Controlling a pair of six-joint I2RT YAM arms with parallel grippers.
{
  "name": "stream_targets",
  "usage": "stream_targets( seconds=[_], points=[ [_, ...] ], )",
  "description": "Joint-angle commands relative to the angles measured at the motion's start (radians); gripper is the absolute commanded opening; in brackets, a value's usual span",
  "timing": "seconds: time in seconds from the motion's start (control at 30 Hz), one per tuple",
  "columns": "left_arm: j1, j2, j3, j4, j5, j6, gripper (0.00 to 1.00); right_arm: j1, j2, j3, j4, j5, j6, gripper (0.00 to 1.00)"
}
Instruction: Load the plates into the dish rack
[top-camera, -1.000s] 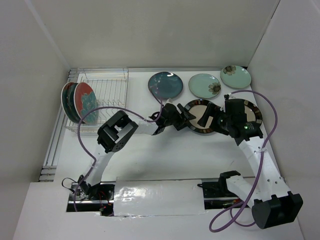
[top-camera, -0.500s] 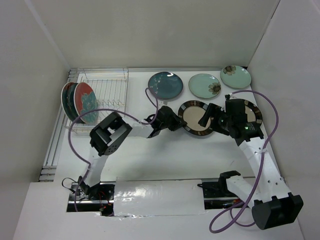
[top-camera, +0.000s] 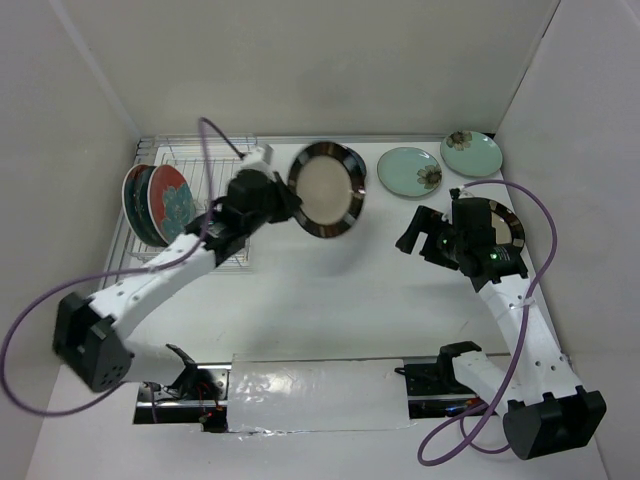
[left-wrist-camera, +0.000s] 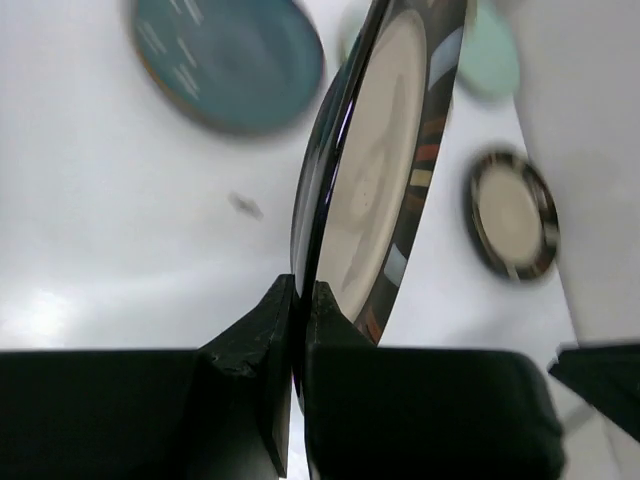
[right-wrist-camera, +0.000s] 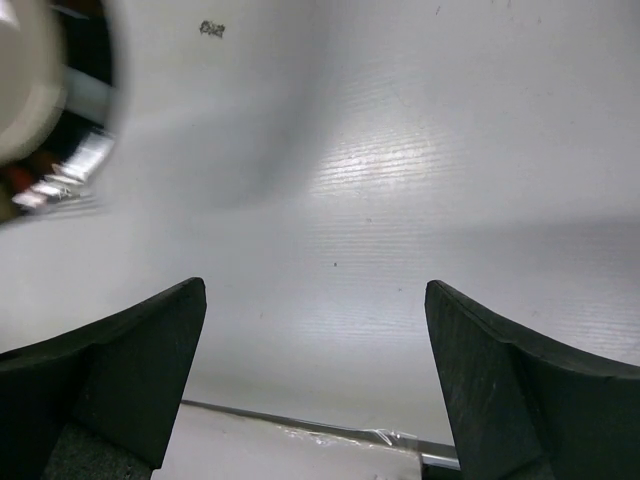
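My left gripper should swing to the left in the top view and down to release the cream plate, as the dish rack's slot beside the red plate is below there.
My left gripper (top-camera: 290, 197) (left-wrist-camera: 303, 300) is shut on the rim of a cream plate with a dark brown rim (top-camera: 327, 188) (left-wrist-camera: 385, 170), held off the table and tilted on edge, just right of the dish rack (top-camera: 215, 175). Red and dark teal plates (top-camera: 160, 205) stand upright at the rack's left end. A dark teal plate (left-wrist-camera: 230, 60) lies on the table below the held one. Two pale mint plates (top-camera: 410, 170) (top-camera: 471, 153) lie at the back right. Another cream plate (top-camera: 508, 232) (left-wrist-camera: 512, 213) lies partly under my right arm. My right gripper (top-camera: 420, 235) (right-wrist-camera: 315, 330) is open over bare table.
White walls close in the table on the left, back and right. The right arm's purple cable (top-camera: 540, 215) loops above the right-hand plates. A strip of shiny tape (top-camera: 320, 385) runs along the near edge between the arm bases.
The left gripper shut on the cream plate at mid-table, lifted it and carried it back and left towards the rack, tipping it on edge. The right arm has stayed put.
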Motion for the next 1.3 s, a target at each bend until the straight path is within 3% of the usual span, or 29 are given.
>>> stream_targets(
  seconds=[0.0,0.2,0.43,0.7,1.27],
  points=[
    [0.094,-0.207,0.069,0.088,-0.126,0.274,0.00,-0.006,0.001,0.002,0.047,-0.021,-0.023,0.96],
    [0.226,-0.358,0.079,0.053,-0.314,0.642,0.00,-0.006,0.021,0.002,0.066,-0.030,-0.023,0.97],
    [0.400,-0.410,0.027,0.117,-0.411,0.852,0.00,-0.006,0.061,0.002,0.084,-0.041,-0.033,0.97],
    [0.560,-0.409,-0.047,0.158,-0.339,0.886,0.00,-0.006,0.092,0.002,0.084,-0.041,-0.053,0.97],
    [0.657,-0.328,-0.174,0.135,-0.224,0.852,0.00,-0.006,0.132,-0.026,0.112,-0.041,-0.080,0.96]
  ],
)
